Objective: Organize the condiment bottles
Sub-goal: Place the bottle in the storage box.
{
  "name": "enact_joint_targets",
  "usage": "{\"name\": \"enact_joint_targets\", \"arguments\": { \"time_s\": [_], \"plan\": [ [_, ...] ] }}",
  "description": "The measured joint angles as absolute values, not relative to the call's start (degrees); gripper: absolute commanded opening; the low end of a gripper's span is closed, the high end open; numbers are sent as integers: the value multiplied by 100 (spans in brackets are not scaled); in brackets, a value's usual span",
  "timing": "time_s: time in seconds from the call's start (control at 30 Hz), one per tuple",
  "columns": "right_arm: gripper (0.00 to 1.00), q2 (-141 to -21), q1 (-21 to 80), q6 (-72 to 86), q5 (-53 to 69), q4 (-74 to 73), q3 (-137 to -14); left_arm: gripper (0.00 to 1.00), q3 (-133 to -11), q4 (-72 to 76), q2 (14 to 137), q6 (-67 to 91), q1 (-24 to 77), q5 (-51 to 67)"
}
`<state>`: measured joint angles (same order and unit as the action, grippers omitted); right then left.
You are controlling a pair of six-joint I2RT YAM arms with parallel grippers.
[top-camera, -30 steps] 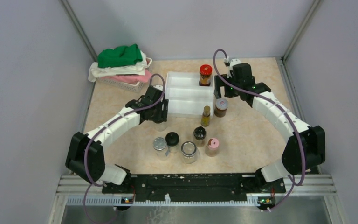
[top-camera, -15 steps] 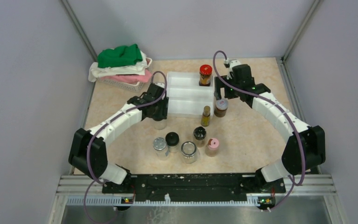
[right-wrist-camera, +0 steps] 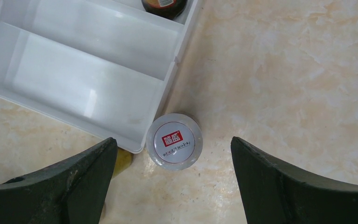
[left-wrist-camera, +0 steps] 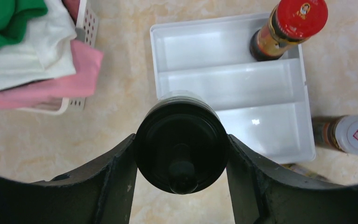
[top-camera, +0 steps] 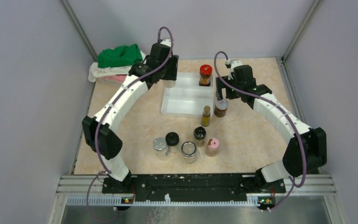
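Next, my left gripper will move outward and down to release the jar in the tray's empty back corner (top-camera: 180, 79) (left-wrist-camera: 179, 49), since that lies outward of the gripper and below.
My left gripper (left-wrist-camera: 182, 141) is shut on a black-capped jar (left-wrist-camera: 182, 151) and holds it above the left edge of the white stepped tray (left-wrist-camera: 233, 84); in the top view the gripper (top-camera: 168, 78) is at the tray's back left. A red-capped jar (top-camera: 205, 74) stands in the tray's back right corner (left-wrist-camera: 289, 28). My right gripper (right-wrist-camera: 173, 142) is open above a white-red capped jar (right-wrist-camera: 175, 140) that stands at the tray's front right corner (top-camera: 221, 106). A slim amber bottle (top-camera: 205, 115) stands beside it.
Several more jars stand in a row near the front: silver-capped (top-camera: 160, 144), black-capped (top-camera: 172, 139), large silver-capped (top-camera: 189, 151), black-capped (top-camera: 199, 133), pink-capped (top-camera: 212, 146). A basket of folded cloths (top-camera: 119, 63) sits at the back left, close to the left arm.
My left arm has lifted the black-capped jar from the table at the tray's front left and carried it back to the tray's back left. The right gripper has barely moved.
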<state>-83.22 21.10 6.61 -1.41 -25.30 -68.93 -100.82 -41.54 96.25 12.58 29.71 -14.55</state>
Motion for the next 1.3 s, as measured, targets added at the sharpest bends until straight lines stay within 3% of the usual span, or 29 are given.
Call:
{"name": "enact_joint_targets", "arguments": {
  "time_s": [0.37, 0.83, 1.3],
  "plan": [
    [90, -8276, 1824, 674, -16, -2357, -6558, 0, -10906, -3815, 11865, 836, 2880, -1391],
    [90, -8374, 1732, 770, 244, -1999, -6324, 0, -11587, -3546, 12053, 650, 2685, -1221],
    [90, -8536, 1710, 773, 287, -1900, -6257, 0, -11461, -2681, 12532, 434, 2550, -969]
  ]
}}
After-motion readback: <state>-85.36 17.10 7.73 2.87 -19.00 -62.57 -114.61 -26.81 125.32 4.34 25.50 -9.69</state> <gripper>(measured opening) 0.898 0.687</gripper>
